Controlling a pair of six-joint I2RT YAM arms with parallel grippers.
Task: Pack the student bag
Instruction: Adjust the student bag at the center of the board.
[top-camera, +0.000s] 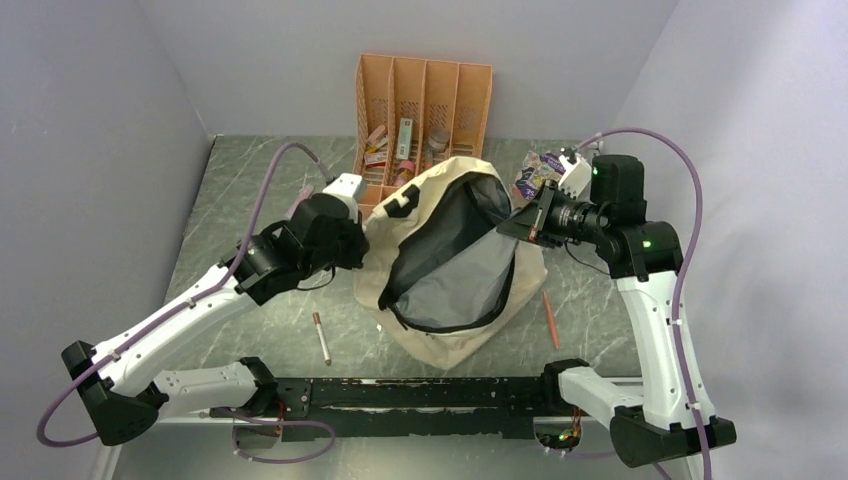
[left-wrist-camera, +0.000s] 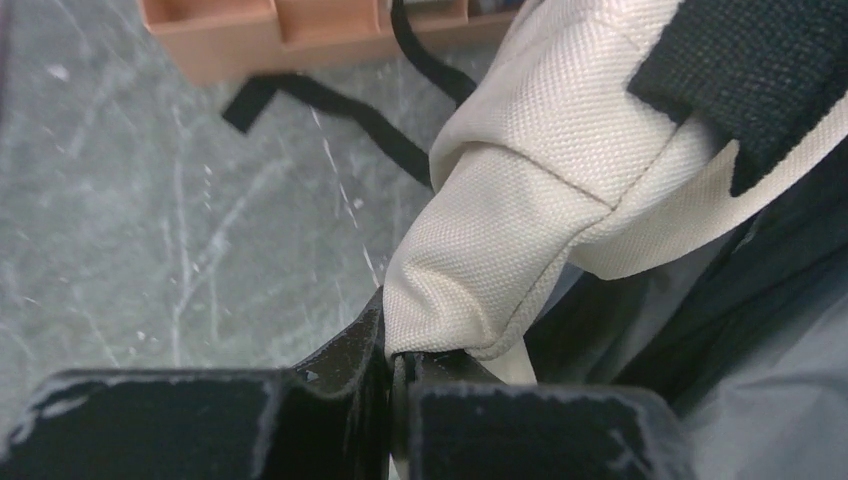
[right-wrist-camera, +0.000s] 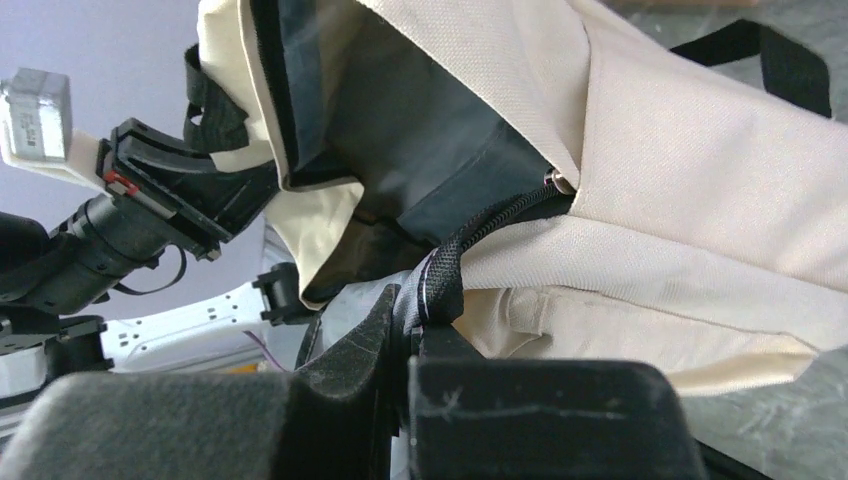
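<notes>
The tabletop by the white marker is below and back of my left gripper, so next I will move the gripper back and down toward that place and let go of the fold.
The cream-beige student bag (top-camera: 440, 340) lies in the middle of the table with its mouth held wide open, grey lining (top-camera: 460, 285) showing. My left gripper (top-camera: 357, 245) is shut on a fold of the bag's cream fabric (left-wrist-camera: 480, 270) at the left rim. My right gripper (top-camera: 520, 222) is shut on the black zipper trim (right-wrist-camera: 440, 285) at the right rim. The two arms hold the opening apart and lifted off the table.
An orange slotted desk organiser (top-camera: 422, 100) with small items stands behind the bag. A white marker (top-camera: 321, 338) lies left of the bag, an orange pencil (top-camera: 550, 320) right of it. A colourful packet (top-camera: 535, 172) lies by the right wrist. A black strap (left-wrist-camera: 330, 105) trails on the table.
</notes>
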